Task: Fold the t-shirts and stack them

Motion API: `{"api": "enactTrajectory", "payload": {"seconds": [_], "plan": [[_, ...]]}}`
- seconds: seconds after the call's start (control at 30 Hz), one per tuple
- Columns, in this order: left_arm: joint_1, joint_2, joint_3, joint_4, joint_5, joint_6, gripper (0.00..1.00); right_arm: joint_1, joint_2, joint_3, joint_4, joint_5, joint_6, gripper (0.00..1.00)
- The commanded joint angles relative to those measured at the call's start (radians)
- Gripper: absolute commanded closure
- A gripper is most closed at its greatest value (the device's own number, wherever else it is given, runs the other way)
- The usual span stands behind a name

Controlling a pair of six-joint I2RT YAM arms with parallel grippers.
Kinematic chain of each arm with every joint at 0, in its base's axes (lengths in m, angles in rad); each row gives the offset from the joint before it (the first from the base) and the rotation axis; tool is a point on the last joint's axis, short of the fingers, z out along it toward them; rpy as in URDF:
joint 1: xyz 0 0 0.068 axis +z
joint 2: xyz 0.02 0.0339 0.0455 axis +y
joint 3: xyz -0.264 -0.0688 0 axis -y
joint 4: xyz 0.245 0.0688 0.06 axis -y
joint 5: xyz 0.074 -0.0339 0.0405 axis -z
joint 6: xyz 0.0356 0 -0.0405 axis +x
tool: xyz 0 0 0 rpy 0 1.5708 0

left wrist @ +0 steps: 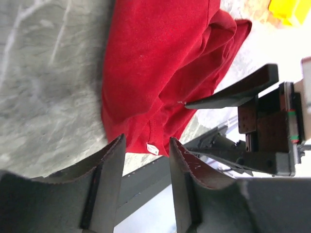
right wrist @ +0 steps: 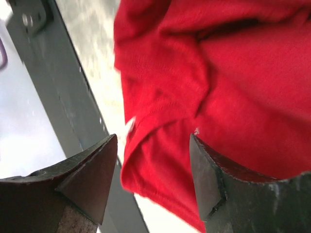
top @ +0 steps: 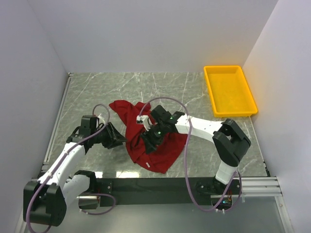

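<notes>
The t-shirt's raised folded edge still lies beyond the right gripper's open fingers, so my right gripper lowers to the left in the top view onto it next.
The dark red t-shirt (top: 158, 148) lies crumpled in a heap on the marble table, near its front edge. In the left wrist view the t-shirt (left wrist: 155, 63) fills the upper middle, with a small white tag (left wrist: 152, 149) at its hem. My left gripper (top: 120, 141) sits just left of the heap; its jaws (left wrist: 146, 140) stand apart with nothing between them. My right gripper (top: 147, 143) hangs over the middle of the heap. It is open (right wrist: 153, 136), and the t-shirt (right wrist: 218, 73) lies beyond its fingers, not pinched.
A yellow tray (top: 241, 108) stands at the back right. A black rail (top: 146, 185) runs along the table's front edge just past the cloth. White walls close in on the left, back and right. The right arm's gripper (left wrist: 262, 121) shows close by in the left wrist view.
</notes>
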Motion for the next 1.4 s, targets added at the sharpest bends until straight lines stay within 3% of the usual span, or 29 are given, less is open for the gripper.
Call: {"api": "enactTrajectory", "payload": {"seconds": [0.0,0.17,0.4,1.1,1.2,1.3,1.37], "plan": [[-0.004,-0.079,0.061,-0.079,-0.093,-0.01,0.53,-0.001,0.017,0.048,0.151,0.004,0.079,0.32],[-0.002,-0.165,0.122,-0.151,-0.246,-0.036,0.5,0.017,0.126,0.136,0.145,0.018,0.079,0.32],[-0.001,-0.26,0.199,-0.215,-0.358,-0.042,0.46,0.048,0.2,0.212,0.147,0.085,0.077,0.32],[-0.001,-0.314,0.228,-0.258,-0.386,-0.065,0.45,0.033,0.263,0.266,0.205,0.162,0.404,0.41],[-0.001,-0.317,0.23,-0.258,-0.389,-0.07,0.45,0.031,0.289,0.291,0.194,0.156,0.43,0.5],[-0.001,-0.32,0.235,-0.266,-0.398,-0.07,0.45,0.022,0.263,0.282,0.2,0.16,0.427,0.68],[-0.001,-0.32,0.233,-0.268,-0.403,-0.068,0.45,-0.001,0.226,0.25,0.205,0.168,0.412,0.89]]}}
